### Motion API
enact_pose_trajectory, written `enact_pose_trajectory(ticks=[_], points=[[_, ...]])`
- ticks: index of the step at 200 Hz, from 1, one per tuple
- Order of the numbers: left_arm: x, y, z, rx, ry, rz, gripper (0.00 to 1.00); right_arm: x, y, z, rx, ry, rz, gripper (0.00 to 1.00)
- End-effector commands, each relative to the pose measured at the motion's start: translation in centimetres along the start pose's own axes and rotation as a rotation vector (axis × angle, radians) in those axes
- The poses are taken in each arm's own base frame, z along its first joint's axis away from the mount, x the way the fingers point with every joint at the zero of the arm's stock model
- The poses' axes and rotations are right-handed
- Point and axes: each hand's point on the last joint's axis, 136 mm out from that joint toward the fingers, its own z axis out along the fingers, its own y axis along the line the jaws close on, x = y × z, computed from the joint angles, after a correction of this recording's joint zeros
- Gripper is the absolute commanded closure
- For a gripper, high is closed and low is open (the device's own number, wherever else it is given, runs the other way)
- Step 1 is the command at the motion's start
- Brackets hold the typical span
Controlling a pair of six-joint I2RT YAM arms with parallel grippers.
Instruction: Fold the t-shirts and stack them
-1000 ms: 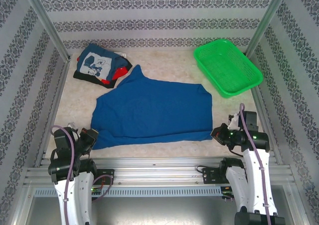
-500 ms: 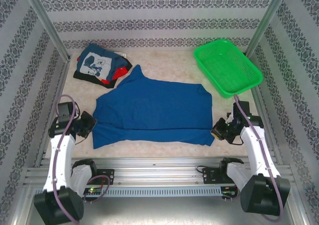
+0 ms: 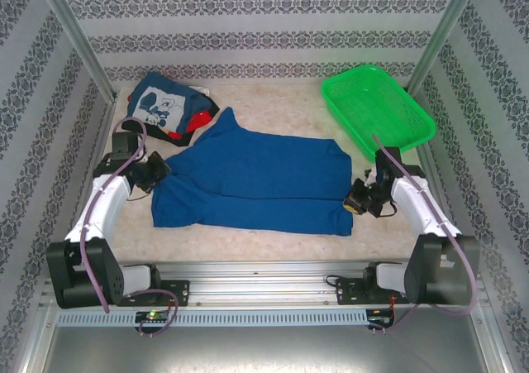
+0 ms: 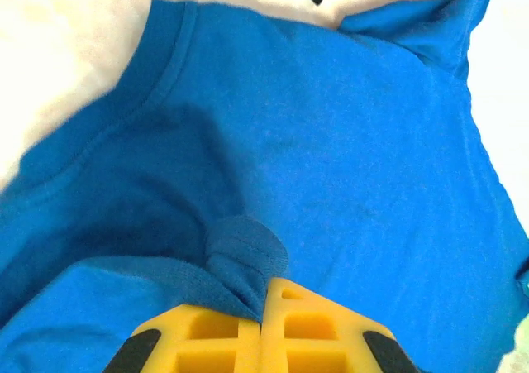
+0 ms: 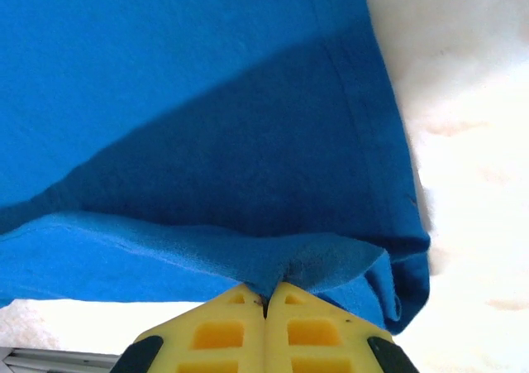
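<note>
I need to carry the pinched fold outward with my left gripper next, over the flat blue cloth beyond, and release it, because the fold still stands raised.
The royal-blue t-shirt [image 3: 256, 183] lies spread across the table's middle, its near edge lifted and folded back over itself. My left gripper [image 3: 163, 172] is shut on the shirt's left edge, and its yellow fingers [image 4: 223, 340] pinch a bunched fold of blue cloth [image 4: 240, 257]. At the shirt's right edge my right gripper [image 3: 353, 202] is shut too; its fingers [image 5: 306, 332] clamp a raised blue hem [image 5: 314, 261]. A stack of folded shirts [image 3: 165, 108] sits at the back left: a navy one with a white graphic on top, red and black beneath.
A green mesh basket [image 3: 376, 111] stands at the back right, close behind my right arm. Patterned walls and metal posts close in the table. Bare tabletop [image 3: 273, 104] lies between the stack and the basket.
Both grippers have moved away from the near edge toward the back, carrying the blue shirt's near edge with them. The shirt is now folded narrower front to back.
</note>
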Motion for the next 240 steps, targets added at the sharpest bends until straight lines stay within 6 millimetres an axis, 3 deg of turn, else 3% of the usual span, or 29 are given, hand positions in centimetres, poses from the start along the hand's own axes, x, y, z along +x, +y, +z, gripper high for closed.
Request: enact_pose_trajectory(ticks=[1,60,185,214,220,229,240], points=[[-2.5,-1.5,0.0,0.012,-0.072,0.104,1.0,-1.8,0.6,-0.1,0.029,-0.03,-0.062,1.0],[-3.5,-1.8,1.6,0.003,-0.051,0.151,1.0,-3.9,0.6,1.2,0.089,-0.003,-0.085,1.0],[-4.1,-2.8,5.4,0.026,0.01,0.169,1.0,-6.0,-0.5,3.2,0.187,0.018,-0.081,1.0],[-5.0,-3.1,6.2,0.02,0.001,0.166,1.0,-7.0,-0.3,4.0,0.195,0.025,-0.075,0.91],[-5.3,-3.4,6.2,0.029,0.001,0.166,0.89,-7.3,-0.2,4.0,0.196,0.023,-0.075,0.87],[-5.6,-4.1,6.1,0.052,-0.002,0.163,0.61,-7.7,0.1,3.8,0.196,0.014,-0.081,0.78],[-6.1,-5.2,5.4,0.08,-0.009,0.158,0.45,-8.3,0.7,3.1,0.186,-0.008,-0.093,0.61]])
